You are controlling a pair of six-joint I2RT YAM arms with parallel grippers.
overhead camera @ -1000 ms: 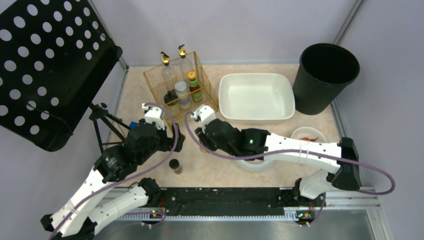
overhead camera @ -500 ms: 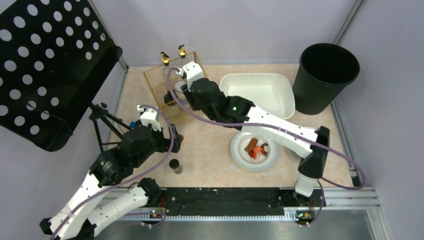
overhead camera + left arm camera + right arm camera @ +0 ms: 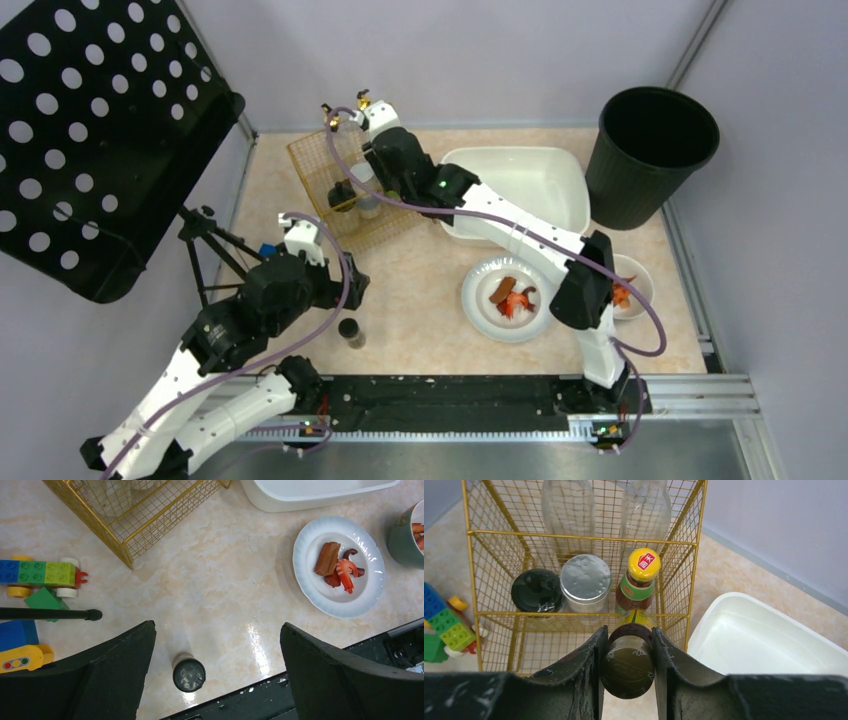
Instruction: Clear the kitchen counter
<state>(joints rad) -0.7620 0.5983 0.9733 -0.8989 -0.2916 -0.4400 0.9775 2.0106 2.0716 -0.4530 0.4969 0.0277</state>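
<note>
The jar should go down into the basket's front section [image 3: 396, 221] [image 3: 590, 638], in front of the yellow-capped sauce bottle. That section is empty, so my right gripper will release the jar there.
The kitchen counter [image 3: 420, 285] is pale marble-patterned. My right gripper [image 3: 626, 635] is shut on a jar with a dark olive lid [image 3: 626, 667] and a yellow label. It holds the jar at the near side of the gold wire basket [image 3: 579, 540], over its front edge. In the top view the right gripper [image 3: 392, 172] is over the basket [image 3: 310, 165]. My left gripper [image 3: 217, 625] is open and empty, high above a small dark-lidded shaker [image 3: 189, 672] that stands on the counter [image 3: 350, 331].
The basket holds a black-lidded jar [image 3: 536, 590], a silver-lidded jar [image 3: 585, 577], a yellow-capped sauce bottle [image 3: 640, 577] and two glass bottles. A white tub [image 3: 500, 152], a black bin [image 3: 650, 150], a plate of food [image 3: 478, 300], a bowl [image 3: 638, 280] and toy bricks [image 3: 40, 572] stand around.
My right arm has swung from the middle of the counter to the basket, carrying the jar, which uncovered the plate of food. The left arm has barely moved.
</note>
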